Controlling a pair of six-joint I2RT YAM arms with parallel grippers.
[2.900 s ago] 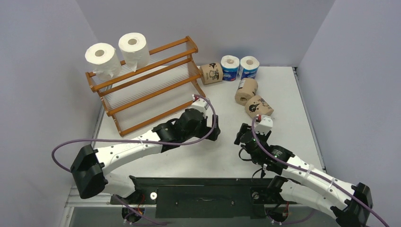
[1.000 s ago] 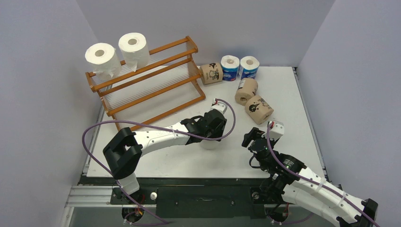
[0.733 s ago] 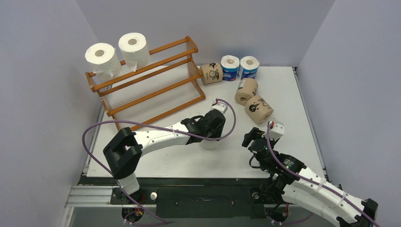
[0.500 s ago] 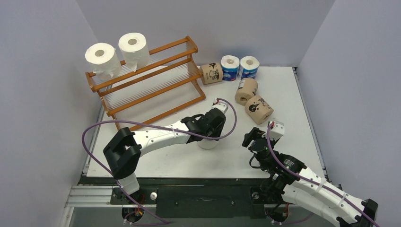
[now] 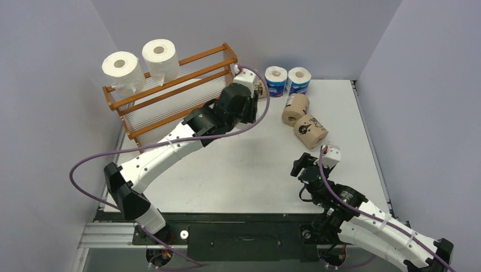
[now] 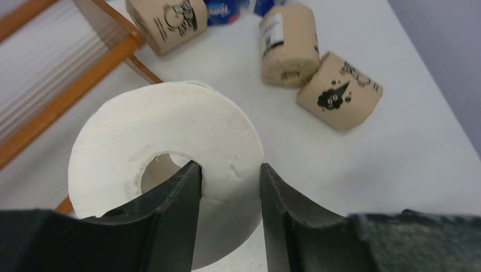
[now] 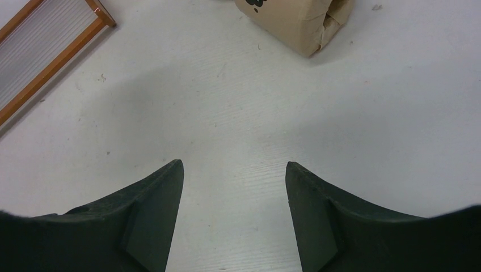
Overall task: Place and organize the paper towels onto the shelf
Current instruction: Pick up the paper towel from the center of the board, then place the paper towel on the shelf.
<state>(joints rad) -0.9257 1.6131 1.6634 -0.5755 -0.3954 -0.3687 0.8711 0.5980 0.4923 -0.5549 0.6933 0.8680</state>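
Observation:
My left gripper lifts its roll outward and left in the top view to the top level's bare part (image 5: 198, 63) next, and releases it there.
My left gripper (image 6: 230, 167) is shut on a plain white paper towel roll (image 6: 170, 130), one finger inside its core and the other outside its wall. It hangs in the air off the right end of the shelf (image 5: 187, 85); in the top view the left arm (image 5: 227, 107) hides this roll. Two white rolls (image 5: 122, 68) (image 5: 160, 56) stand on the shelf's top tier. Three brown rolls (image 5: 296, 109) (image 5: 310, 130) (image 6: 167, 20) and two blue-and-white ones (image 5: 276, 81) (image 5: 299, 79) lie on the table. My right gripper (image 7: 234, 164) stands open and empty above bare table.
The table's right edge (image 5: 368, 141) runs close past the brown rolls. Grey walls close in the back and both sides. A corner of the shelf (image 7: 51, 51) and one brown roll (image 7: 295, 20) show in the right wrist view.
The left arm has lifted the white roll off the table's middle and carried it back toward the shelf's right end. The right arm has stayed put.

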